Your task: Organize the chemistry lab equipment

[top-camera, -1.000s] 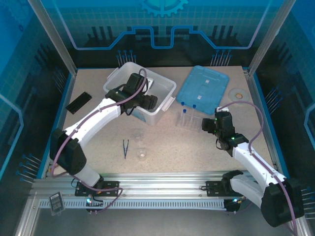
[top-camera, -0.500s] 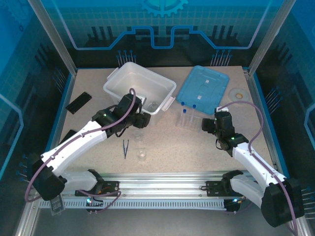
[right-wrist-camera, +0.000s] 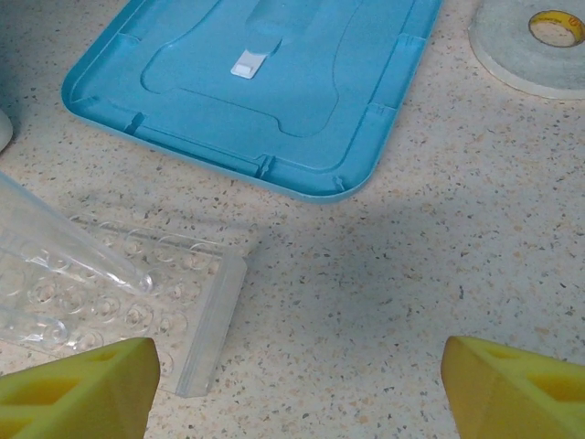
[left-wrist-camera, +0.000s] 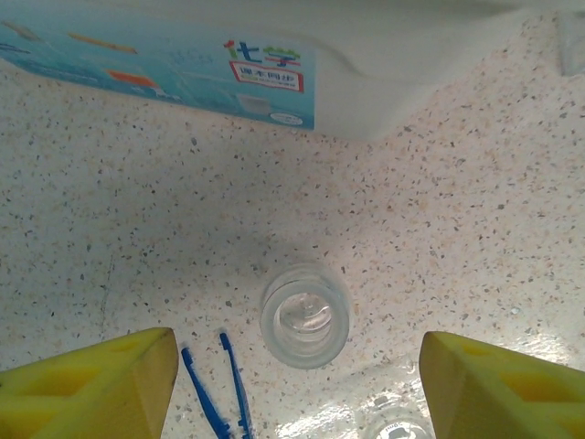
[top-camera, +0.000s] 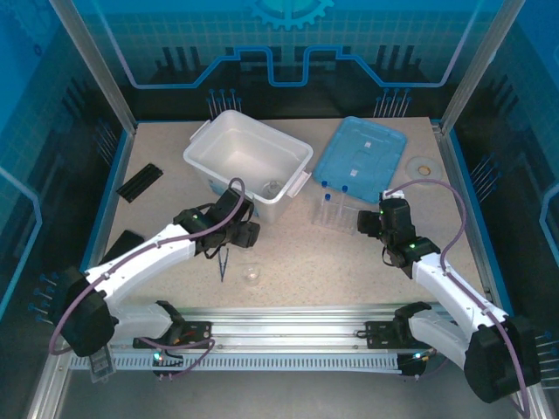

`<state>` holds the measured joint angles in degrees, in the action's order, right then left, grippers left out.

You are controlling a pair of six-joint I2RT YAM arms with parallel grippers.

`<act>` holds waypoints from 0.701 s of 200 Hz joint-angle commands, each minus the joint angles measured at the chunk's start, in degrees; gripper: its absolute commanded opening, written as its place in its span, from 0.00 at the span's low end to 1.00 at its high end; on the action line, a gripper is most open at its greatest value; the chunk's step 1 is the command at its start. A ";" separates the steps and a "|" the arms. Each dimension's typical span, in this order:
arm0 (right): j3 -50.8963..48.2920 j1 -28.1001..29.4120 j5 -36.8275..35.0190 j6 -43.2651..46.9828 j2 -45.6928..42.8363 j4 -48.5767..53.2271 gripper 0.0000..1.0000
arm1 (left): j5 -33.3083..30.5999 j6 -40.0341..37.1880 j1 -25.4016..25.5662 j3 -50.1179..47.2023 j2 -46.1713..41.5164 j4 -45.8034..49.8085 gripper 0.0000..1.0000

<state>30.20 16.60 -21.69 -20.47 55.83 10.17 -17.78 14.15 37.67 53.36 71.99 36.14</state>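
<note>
The left gripper needs to go down until its open fingers are on both sides of the rim of the small clear beaker (left-wrist-camera: 304, 315), then close there, because the beaker is standing upright between them.
In the left wrist view a small clear beaker (left-wrist-camera: 304, 315) stands upright on the speckled table, between and just ahead of my open left gripper (left-wrist-camera: 292, 389). Thin blue-looking tweezers (left-wrist-camera: 219, 389) lie to its left, and another glass piece (left-wrist-camera: 399, 426) shows at the bottom edge. From above, my left gripper (top-camera: 244, 234) hovers beside the tweezers (top-camera: 223, 262), with a second beaker (top-camera: 251, 274) nearer the rail. A further beaker (top-camera: 273, 187) sits inside the white bin (top-camera: 210, 157). The clear tube rack (top-camera: 336, 212) holds blue-capped tubes (top-camera: 324, 186). My right gripper (top-camera: 371, 223) is open and empty beside the rack (right-wrist-camera: 119, 293).
The blue lid (top-camera: 360, 155) lies flat behind the rack, also in the right wrist view as the lid (right-wrist-camera: 265, 82). A tape roll (right-wrist-camera: 539, 37) rests at the far right. A black ridged strip (top-camera: 140, 182) lies at the far left. The bin's labelled wall (left-wrist-camera: 274, 73) stands just beyond the left gripper.
My left arm has drawn back out of the white bin and come down toward the table by the tweezers. A beaker now shows inside the bin. The right arm has not moved.
</note>
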 commanded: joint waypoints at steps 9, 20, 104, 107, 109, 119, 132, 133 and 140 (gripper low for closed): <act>0.04 0.89 -1.34 0.61 0.24 -1.10 0.82 | 0.20 2.09 0.30 -0.89 2.71 -2.39 0.71; 0.04 0.89 -1.41 0.62 0.24 -1.12 0.82 | 0.23 2.48 0.30 -0.72 3.71 -2.23 0.71; 0.04 0.95 -1.45 0.65 0.18 -1.12 0.82 | 0.29 4.13 0.16 -2.11 7.02 -3.61 0.67; 0.04 0.97 -1.49 0.61 0.16 -1.12 0.82 | 0.29 4.27 0.17 -2.31 7.15 -3.70 0.67; 0.04 0.98 -1.48 0.61 0.15 -1.12 0.82 | 0.33 4.36 0.13 -2.30 7.23 -3.71 0.67; 0.04 0.98 -1.51 0.61 0.17 -1.12 0.82 | 0.40 4.61 0.12 -2.80 7.46 -3.96 0.65; 0.04 0.97 -1.57 0.65 0.24 -1.12 0.82 | 0.57 4.97 0.12 -3.44 7.64 -4.40 0.63; 0.04 0.97 -1.50 0.63 0.24 -1.12 0.82 | 0.56 4.99 0.12 -3.48 7.64 -4.45 0.62; 0.06 0.95 -1.51 0.61 0.24 -1.12 0.82 | 0.71 5.20 0.12 -3.69 7.68 -4.65 0.61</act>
<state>30.20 16.84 -22.11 -20.47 55.88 10.20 -17.76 17.93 37.67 51.11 79.05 32.56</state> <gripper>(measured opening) 0.818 0.629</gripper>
